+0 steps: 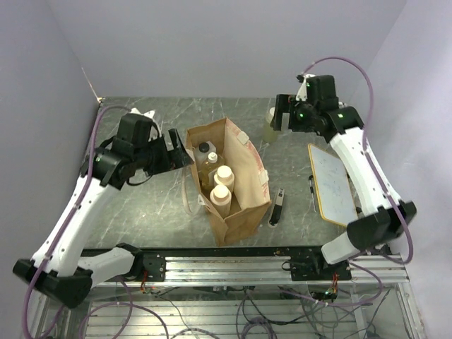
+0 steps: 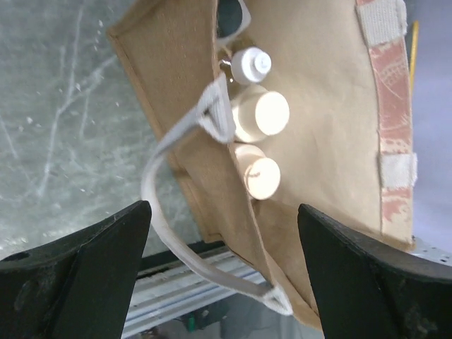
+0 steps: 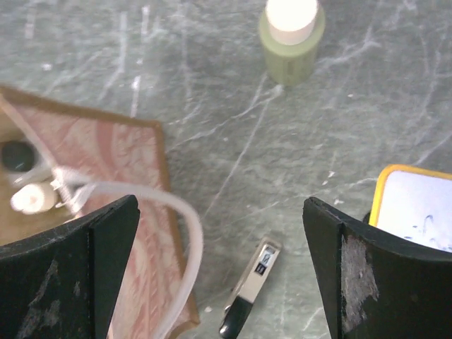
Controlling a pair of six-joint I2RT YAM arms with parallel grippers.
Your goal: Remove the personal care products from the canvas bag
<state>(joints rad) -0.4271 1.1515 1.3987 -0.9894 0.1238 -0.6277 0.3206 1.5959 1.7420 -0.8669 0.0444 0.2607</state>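
Note:
The end with the cap of the nearer cream bottle (image 1: 221, 197) is hemmed in by the bag's sides, so my right gripper will next move back over the bag's rim and down around it.
The tan canvas bag (image 1: 236, 191) stands open mid-table. Inside it are a black-capped bottle (image 1: 204, 148), a small white-capped bottle (image 1: 212, 158) and two cream bottles with tan caps (image 1: 224, 174) (image 1: 219, 195). The left wrist view looks down at the white cap (image 2: 252, 65), the two tan caps (image 2: 261, 113) and the bag's cream handle (image 2: 166, 219). My left gripper (image 1: 181, 151) (image 2: 222, 275) is open and empty beside the bag's left rim. One pale greenish bottle (image 1: 270, 127) (image 3: 291, 39) stands on the table behind the bag. My right gripper (image 1: 280, 116) (image 3: 222, 268) is open and empty above it.
A white board with a wood frame (image 1: 332, 183) (image 3: 417, 205) lies at the right, a thin pen (image 1: 311, 185) along its left edge. A black-and-silver hand tool (image 1: 277, 207) (image 3: 251, 289) lies between bag and board. An aluminium rail (image 1: 226, 265) runs along the near edge.

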